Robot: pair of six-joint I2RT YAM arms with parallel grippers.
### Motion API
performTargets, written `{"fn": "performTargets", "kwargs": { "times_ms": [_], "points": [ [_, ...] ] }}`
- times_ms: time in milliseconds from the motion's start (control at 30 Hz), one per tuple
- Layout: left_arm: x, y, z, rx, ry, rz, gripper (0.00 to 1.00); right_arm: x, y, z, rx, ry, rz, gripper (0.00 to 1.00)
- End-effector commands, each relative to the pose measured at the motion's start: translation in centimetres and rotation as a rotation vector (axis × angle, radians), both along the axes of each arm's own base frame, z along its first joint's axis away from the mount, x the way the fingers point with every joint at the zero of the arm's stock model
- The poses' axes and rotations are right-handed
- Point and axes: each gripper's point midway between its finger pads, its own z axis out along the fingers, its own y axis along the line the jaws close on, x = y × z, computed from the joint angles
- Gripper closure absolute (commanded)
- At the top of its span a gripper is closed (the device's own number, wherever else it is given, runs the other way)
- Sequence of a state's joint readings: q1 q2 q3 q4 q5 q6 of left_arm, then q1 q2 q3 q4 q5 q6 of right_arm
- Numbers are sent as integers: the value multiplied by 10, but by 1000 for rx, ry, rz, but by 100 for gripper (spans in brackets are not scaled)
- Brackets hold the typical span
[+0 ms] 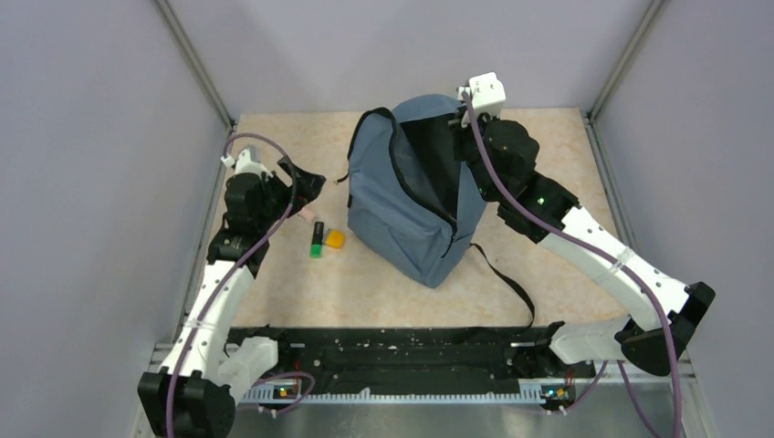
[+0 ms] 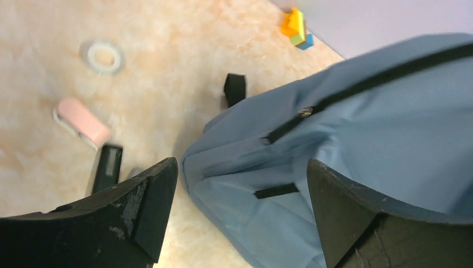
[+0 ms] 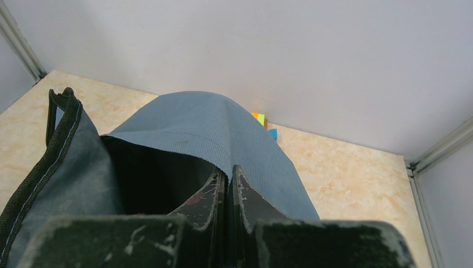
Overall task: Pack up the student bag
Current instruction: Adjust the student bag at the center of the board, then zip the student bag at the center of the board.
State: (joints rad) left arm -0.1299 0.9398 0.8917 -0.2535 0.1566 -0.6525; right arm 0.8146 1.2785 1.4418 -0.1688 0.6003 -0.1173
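Note:
I need to move my left gripper to the right in the top view, to the dark zip end at the bag's rim [image 1: 351, 157] [image 2: 282, 129], because its fingers are still short of it.
The student bag [image 1: 402, 210] is a grey-blue backpack standing mid-table, its main zip open and its dark inside showing. My right gripper [image 1: 456, 123] is at the far right rim of the mouth. In the right wrist view the right gripper [image 3: 229, 170] is shut on the fabric edge of the student bag [image 3: 195, 128] and holds that flap up. My left gripper [image 1: 306, 187] hovers left of the bag. In the left wrist view the left gripper [image 2: 240, 167] is open, nothing between its fingers, and the student bag [image 2: 379, 128] lies just beyond them.
A green marker [image 1: 317, 240] and an orange piece [image 1: 335, 239] lie left of the bag. The left wrist view shows a pink item [image 2: 83, 121], a tape ring [image 2: 103, 56], a black item [image 2: 107, 167] and coloured blocks [image 2: 295, 28] by the back wall. A black strap [image 1: 507, 278] trails toward the front.

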Motion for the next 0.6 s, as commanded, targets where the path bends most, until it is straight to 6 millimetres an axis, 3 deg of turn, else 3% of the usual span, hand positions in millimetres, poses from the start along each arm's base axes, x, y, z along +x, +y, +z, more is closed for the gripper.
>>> {"fn": "performTargets", "kwargs": {
  "times_ms": [0,233,567],
  "points": [
    [15,2,20,-331,-81,110,12,-3,-9,23,62,-39,-10,100],
    [27,-4,11,-612,-75,147,16,-5,-9,23,72,-46,-1,100],
    [56,-40,-9,-777,43,78,25,-11,-13,26,86,-62,8,100]
  ]
}}
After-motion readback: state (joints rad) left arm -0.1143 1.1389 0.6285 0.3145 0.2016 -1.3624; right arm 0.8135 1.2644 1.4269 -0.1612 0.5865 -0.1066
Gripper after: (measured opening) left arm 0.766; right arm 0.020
